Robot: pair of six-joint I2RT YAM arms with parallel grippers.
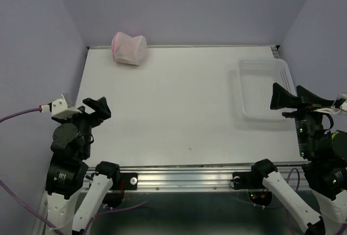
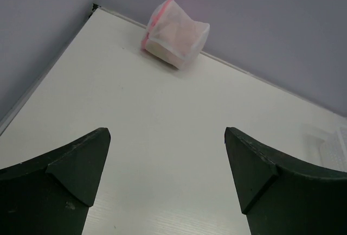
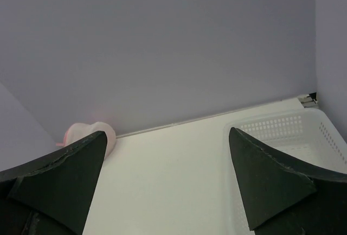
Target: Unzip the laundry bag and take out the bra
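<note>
The robot's left gripper will move outward and go down onto the pink-trimmed end of the laundry bag [image 2: 146,38], because the bag is far off against the back wall.
The laundry bag [image 1: 129,49] is a small rounded white mesh pouch with pink trim. It lies at the far left of the table against the back wall. It also shows in the left wrist view [image 2: 174,33] and partly in the right wrist view [image 3: 87,133]. The bra is not visible; the bag looks shut. My left gripper [image 1: 97,108] is open and empty near the table's left edge, far from the bag. My right gripper [image 1: 290,97] is open and empty at the right side, over the near edge of the tray.
A clear plastic perforated tray [image 1: 260,83] sits at the right of the table, also in the right wrist view [image 3: 282,137]. Purple walls enclose the table on three sides. A metal rail [image 1: 184,178] runs along the near edge.
</note>
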